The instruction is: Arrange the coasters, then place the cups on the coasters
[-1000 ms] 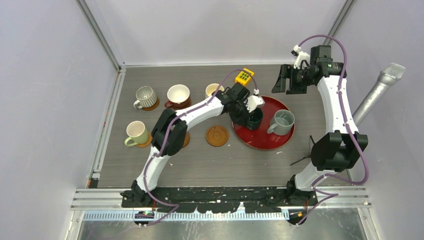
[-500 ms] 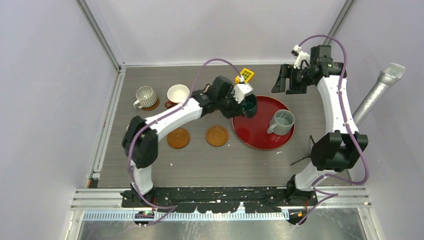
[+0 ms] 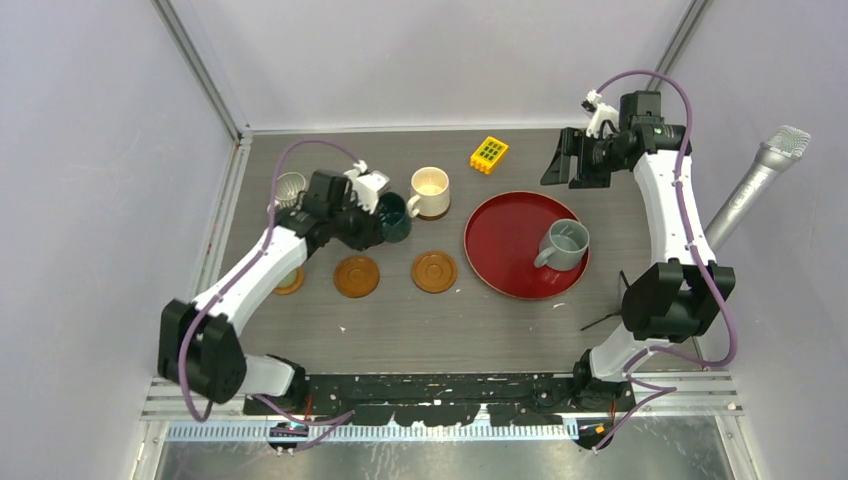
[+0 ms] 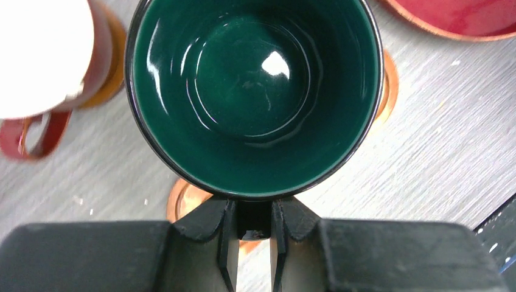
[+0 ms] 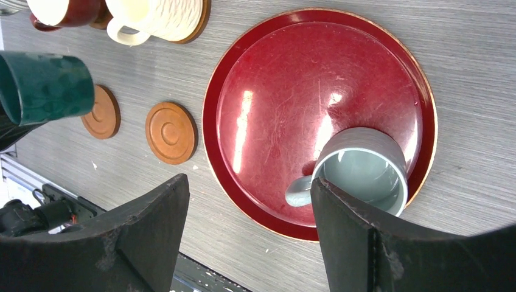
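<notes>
Next, my left gripper moves down and back to release the cup on the coaster farther from the tray, since that coaster is bare and lies there.
My left gripper [image 3: 376, 214] is shut on the handle of the dark teal cup [image 3: 395, 218], which hangs above the table left of the cream cup [image 3: 432, 192]. In the left wrist view the jaws [image 4: 252, 226] pinch the handle below the teal cup [image 4: 255, 91], with coasters [image 4: 185, 201] partly hidden underneath. Two bare coasters [image 3: 357, 276] [image 3: 434, 271] lie in front. The grey cup [image 3: 565, 243] stands on the red tray [image 3: 510, 270]. The brown cup [image 4: 48, 55] sits on a coaster beside the teal one. My right gripper [image 3: 562, 160] is open and raised at the back right.
A grey-white ribbed cup [image 3: 288, 186] stands at the back left, partly behind my left arm. A yellow block [image 3: 488, 154] lies behind the tray. Another coaster [image 3: 291, 284] peeks out under the left arm. A black tool [image 3: 605, 320] lies near the right arm's base.
My left arm has lifted the dark teal cup off the red tray and swung it left, past the cream cup. The right arm has not moved.
</notes>
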Tool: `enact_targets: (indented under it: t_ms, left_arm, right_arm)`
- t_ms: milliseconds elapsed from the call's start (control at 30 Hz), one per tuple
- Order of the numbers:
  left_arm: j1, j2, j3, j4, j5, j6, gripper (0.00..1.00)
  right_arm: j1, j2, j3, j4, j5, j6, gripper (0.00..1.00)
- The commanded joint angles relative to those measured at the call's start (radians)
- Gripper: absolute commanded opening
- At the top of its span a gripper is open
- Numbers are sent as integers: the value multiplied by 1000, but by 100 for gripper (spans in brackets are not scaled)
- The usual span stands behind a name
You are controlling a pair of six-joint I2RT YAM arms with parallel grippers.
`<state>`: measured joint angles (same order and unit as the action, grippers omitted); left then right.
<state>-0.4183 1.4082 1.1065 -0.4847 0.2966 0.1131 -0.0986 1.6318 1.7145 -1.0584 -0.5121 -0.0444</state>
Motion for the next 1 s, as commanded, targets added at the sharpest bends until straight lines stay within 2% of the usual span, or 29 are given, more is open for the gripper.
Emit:
enact_targets:
  t_ms: [0, 267, 500, 967]
  left_arm:
    - [65, -184, -80, -14, 30, 65, 0]
    - [187, -332, -226, -106, 23, 140, 0]
    - [194, -371, -309, -105, -18, 146, 0]
    - [194, -356, -376, -51, -52, 126, 0]
  right_arm:
    - [1, 14, 2, 31, -28, 25, 78]
    - [14, 38, 5, 34, -29, 41, 78]
    - [30, 45, 8, 37, -24, 44, 78]
    - [36, 32, -3, 35, -8, 41, 78]
